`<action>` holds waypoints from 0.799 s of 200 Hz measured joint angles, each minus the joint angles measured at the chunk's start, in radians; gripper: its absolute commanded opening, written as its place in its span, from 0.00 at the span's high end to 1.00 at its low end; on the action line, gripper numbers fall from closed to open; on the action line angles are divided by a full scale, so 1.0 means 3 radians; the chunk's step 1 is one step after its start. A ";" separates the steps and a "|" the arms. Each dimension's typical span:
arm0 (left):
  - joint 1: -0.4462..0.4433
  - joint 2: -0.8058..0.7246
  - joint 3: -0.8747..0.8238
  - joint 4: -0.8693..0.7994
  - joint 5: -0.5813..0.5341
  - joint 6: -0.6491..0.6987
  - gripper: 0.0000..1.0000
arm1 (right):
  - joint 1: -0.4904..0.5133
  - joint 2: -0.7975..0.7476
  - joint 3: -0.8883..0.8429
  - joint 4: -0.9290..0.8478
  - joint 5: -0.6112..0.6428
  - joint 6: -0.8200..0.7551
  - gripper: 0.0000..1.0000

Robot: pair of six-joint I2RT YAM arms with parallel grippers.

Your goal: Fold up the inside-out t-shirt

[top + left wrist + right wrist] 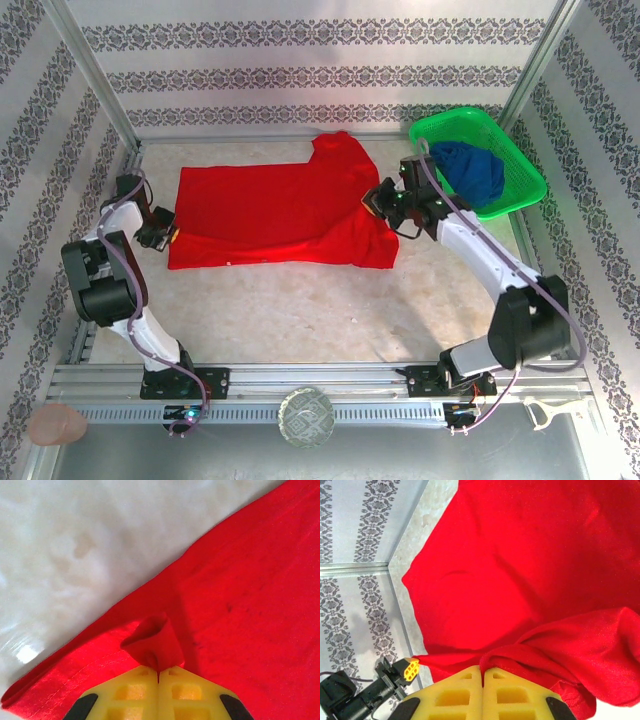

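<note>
Next I should draw the t-shirt's fold in my right gripper slightly outward and lower it onto the flat red cloth just beyond, because folds bunch by the near sleeve.
The inside-out t-shirt (275,212) is bright red and lies spread across the middle of the table, bottom hem to the left, one sleeve sticking up at the back. My left gripper (168,237) is at the shirt's left near corner, shut on a small pinch of red cloth (152,647) that bunches up above its yellow fingertips (135,685). My right gripper (378,205) is at the shirt's right side, shut on a ridge of red cloth (520,652) by the near sleeve. The neck tag is hidden.
A green basket (520,175) at the back right holds a dark blue garment (470,170). Patterned walls and metal posts ring the table. Bare table (300,310) lies between the shirt and the arm bases. The left gripper also shows in the right wrist view (410,670).
</note>
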 measured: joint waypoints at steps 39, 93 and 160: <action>-0.0052 0.0375 0.0345 0.0038 0.0046 -0.0003 0.97 | -0.0130 0.0568 0.0383 0.0086 0.0062 -0.0067 1.00; -0.0153 0.0661 0.0746 0.0064 0.0095 -0.0004 0.31 | -0.0371 0.1175 0.0867 0.0224 0.0201 -0.0142 0.41; -0.0153 0.0566 0.0813 0.0109 0.0225 0.0182 0.00 | -0.0445 0.0692 0.0582 -0.0010 0.0116 -0.0764 0.39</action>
